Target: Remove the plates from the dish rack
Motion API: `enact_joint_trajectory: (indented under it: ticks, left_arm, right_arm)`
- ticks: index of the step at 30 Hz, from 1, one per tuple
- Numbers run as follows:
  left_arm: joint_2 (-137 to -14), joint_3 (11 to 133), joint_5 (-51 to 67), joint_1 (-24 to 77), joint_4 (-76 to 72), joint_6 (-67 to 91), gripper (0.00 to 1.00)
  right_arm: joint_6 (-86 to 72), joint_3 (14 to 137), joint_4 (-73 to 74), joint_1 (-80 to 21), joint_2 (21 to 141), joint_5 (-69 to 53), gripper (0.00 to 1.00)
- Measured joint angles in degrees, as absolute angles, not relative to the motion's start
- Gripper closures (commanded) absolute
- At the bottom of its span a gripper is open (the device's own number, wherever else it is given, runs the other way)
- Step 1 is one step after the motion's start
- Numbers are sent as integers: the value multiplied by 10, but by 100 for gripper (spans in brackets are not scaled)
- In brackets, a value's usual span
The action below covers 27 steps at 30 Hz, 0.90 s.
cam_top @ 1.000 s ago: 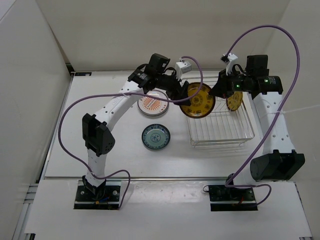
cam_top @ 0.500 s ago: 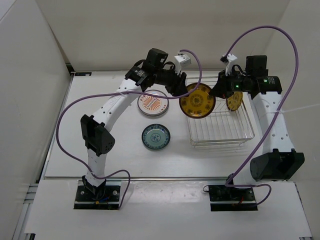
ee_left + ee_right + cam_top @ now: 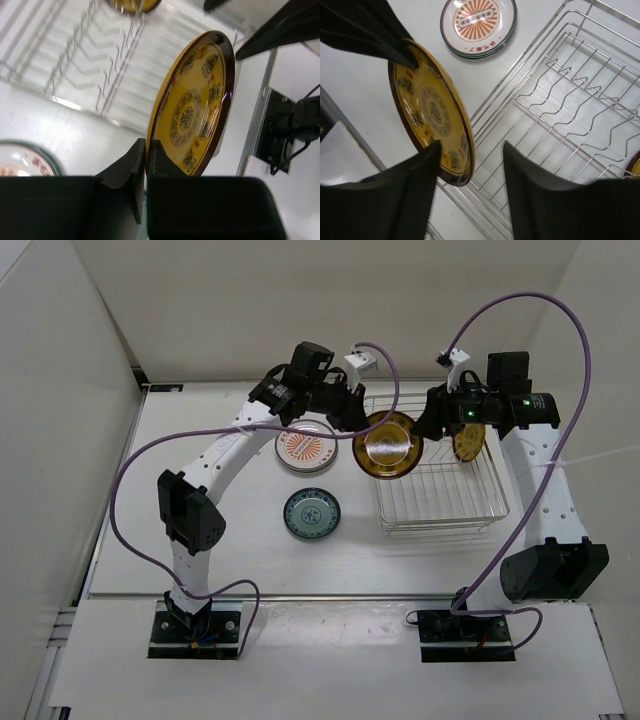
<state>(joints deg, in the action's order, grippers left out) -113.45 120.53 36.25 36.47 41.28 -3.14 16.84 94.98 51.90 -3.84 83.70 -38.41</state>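
Observation:
My left gripper needs to move the golden-yellow plate back over the uncovered teal plate below, then lower it there and let go.
A golden-yellow plate with a brown rim hangs over the left edge of the dish rack. My left gripper is shut on its rim; in the left wrist view the gripper pinches the edge of the plate. My right gripper stands open at the plate's other side. In the right wrist view that gripper is spread wide, and the plate rests by its left finger. A second golden-yellow plate stands in the rack.
An orange-centred white plate and a teal plate lie on the table left of the rack. The rack's wire bars lie right under the right gripper. White walls enclose the table at the back and sides.
My left gripper has closed on the yellow plate's rim. The right gripper has opened off it. The plate has tipped flatter and shifted slightly left.

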Motion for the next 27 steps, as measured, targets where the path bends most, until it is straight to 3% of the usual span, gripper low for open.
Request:
enact_joint_trajectory:
  ticks: [4,15,27]
  left_arm:
    - [-1087,1098,343,353,402,-25,89]
    - [-917,840,356,199,406,-47,89]
    - [-982,747,465,134,387,-56,89]
  right_arm:
    - [154,928,505,-39,837,-349,4]
    - [120,913,464,-39,834,-245,1]
    - [114,913,463,-39,834,-241,1]
